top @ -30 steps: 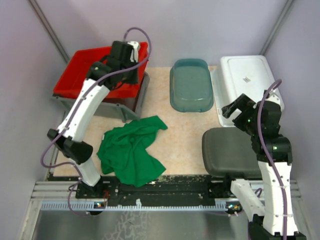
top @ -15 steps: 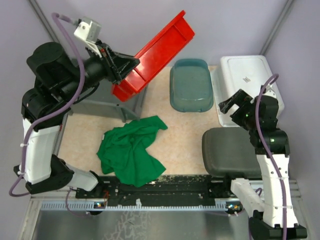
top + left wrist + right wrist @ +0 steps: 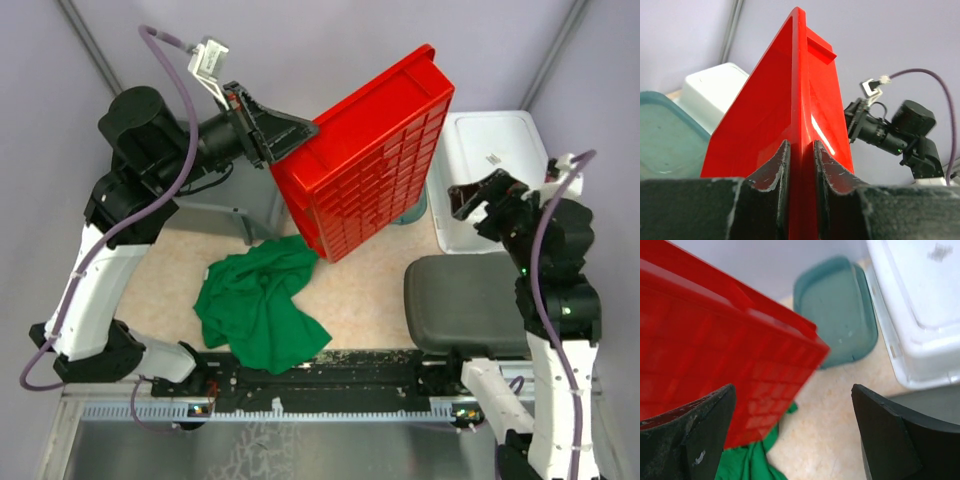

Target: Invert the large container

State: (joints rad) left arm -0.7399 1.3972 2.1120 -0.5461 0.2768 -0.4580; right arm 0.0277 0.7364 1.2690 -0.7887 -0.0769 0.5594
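Observation:
The left gripper turns and lowers the red container (image 3: 368, 160), which hangs tipped in the air, onto the tabletop (image 3: 362, 298) beside the green cloth next, then releases it.
The large red container (image 3: 368, 160) hangs in the air over the middle of the table, tipped so its ribbed underside faces up and toward me. My left gripper (image 3: 285, 135) is shut on its rim at the left edge; in the left wrist view the fingers (image 3: 777, 167) pinch the red wall (image 3: 800, 125) between them. In the right wrist view the red container (image 3: 715, 360) fills the left side. My right gripper (image 3: 480, 200) is open and empty, held above the white bin, apart from the container.
A green cloth (image 3: 262, 300) lies at front centre. A teal tub (image 3: 837, 305) sits upright behind the red container. A white bin (image 3: 495, 160) is at the back right, a dark grey tub (image 3: 460, 305) in front of it. A grey bin (image 3: 225, 210) stands at the left.
My left arm has swung the red container right and further over, from edge-on tilt to underside facing up. My right gripper has shifted slightly right.

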